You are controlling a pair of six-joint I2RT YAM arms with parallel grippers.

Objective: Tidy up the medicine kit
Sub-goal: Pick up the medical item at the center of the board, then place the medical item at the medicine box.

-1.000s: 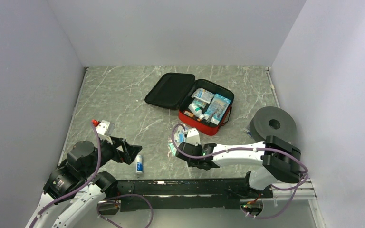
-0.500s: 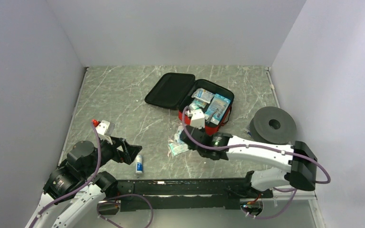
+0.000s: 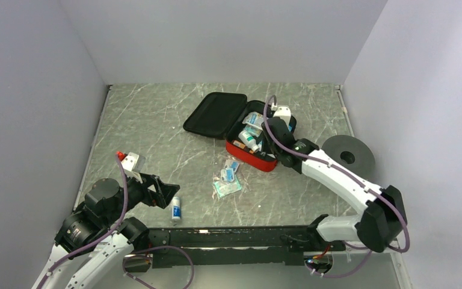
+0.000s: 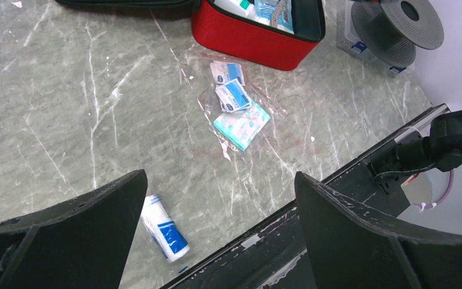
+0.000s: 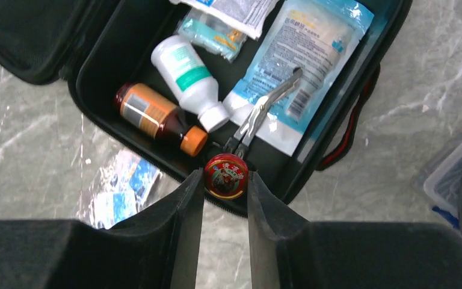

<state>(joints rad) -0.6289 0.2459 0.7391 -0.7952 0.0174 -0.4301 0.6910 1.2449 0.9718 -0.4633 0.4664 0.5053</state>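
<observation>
My right gripper will next move outward and down to release the tin point(image 5: 225, 174) in the empty gap on the kit's bare bottom, between white bottle and blue sachet.
The medicine kit point(image 3: 255, 158) lies open at the back centre, a red case with its black-lined lid point(image 3: 215, 114) flat to the left. My right gripper point(image 3: 275, 143) hovers over the kit's near right edge. In the right wrist view it point(image 5: 225, 180) is shut on a small round red tin point(image 5: 225, 174) just above the kit's rim point(image 5: 105, 90). Inside lie a white bottle point(image 5: 189, 78), an amber bottle point(image 5: 156, 117), metal tweezers point(image 5: 264, 108) and sachets point(image 5: 304, 54). My left gripper point(image 3: 169, 195) is open and empty near the front left, also in its wrist view point(image 4: 219, 177).
A white and blue roll point(image 3: 175, 209) lies by the left gripper, seen too in the left wrist view point(image 4: 164, 227). Clear bags of packets point(image 3: 228, 177) lie in front of the kit. A grey spool point(image 3: 348, 155) stands at the right. Walls close in three sides.
My right arm has swung from the packets at the table's front up and back to the kit's near right edge, with the tin in its jaws. The left arm has not moved.
</observation>
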